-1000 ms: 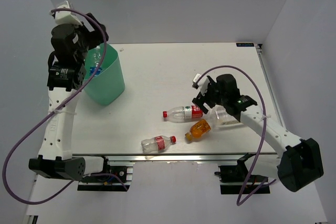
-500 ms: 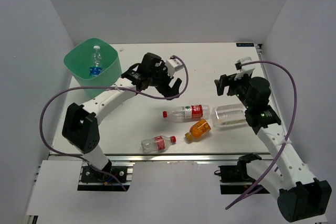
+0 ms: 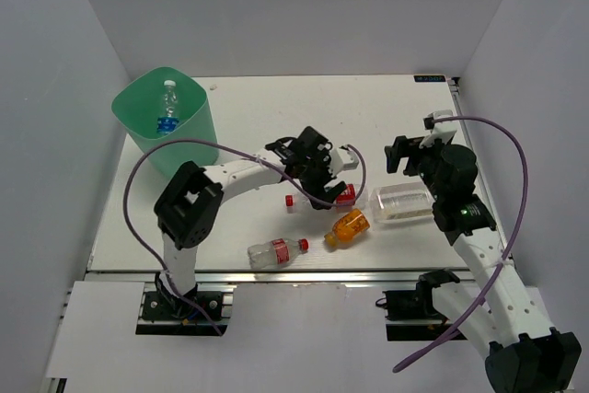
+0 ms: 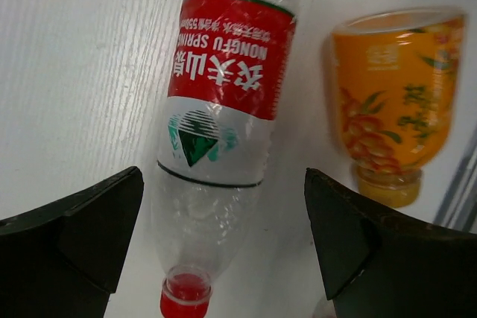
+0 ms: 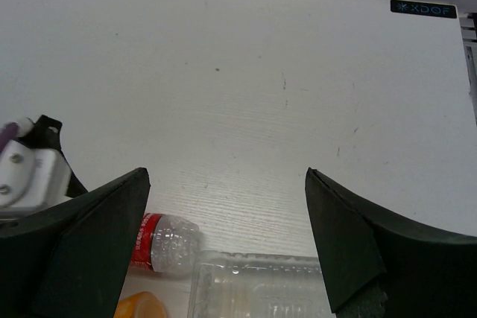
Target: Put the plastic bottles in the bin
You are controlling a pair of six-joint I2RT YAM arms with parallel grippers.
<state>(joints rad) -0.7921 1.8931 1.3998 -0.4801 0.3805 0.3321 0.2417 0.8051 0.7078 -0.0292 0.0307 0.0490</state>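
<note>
The left gripper lowers its open fingers next and closes them around the label's white end (image 4: 211, 160), since the red-labelled bottle lies below it and between those fingers.
My left gripper (image 3: 322, 183) hangs open low over a red-labelled plastic bottle (image 3: 342, 194) lying mid-table. In the left wrist view its fingers straddle that bottle (image 4: 223, 102) near the neck without touching; the left gripper (image 4: 222, 184) is wide. An orange-filled bottle (image 3: 348, 225) lies just in front, a wide clear label-free bottle (image 3: 403, 202) to the right, and another red-labelled bottle (image 3: 276, 251) near the front edge. My right gripper (image 3: 407, 152) is open and empty, above and behind the clear bottle (image 5: 261, 288). The mint-green bin (image 3: 189, 149) at the back left holds a blue-labelled bottle (image 3: 167, 109).
The white table (image 3: 258, 108) has grey walls on three sides. The left arm's purple cable (image 3: 175, 146) loops past the bin's front. A metal rail (image 3: 276, 275) runs along the near edge. The left wrist's white housing (image 5: 22, 173) shows at the right wrist view's left edge.
My left arm swung from the bin to mid-table and came down over the red-labelled bottle. My right arm pulled back off the clear bottle and rose. Both grippers stayed open.
</note>
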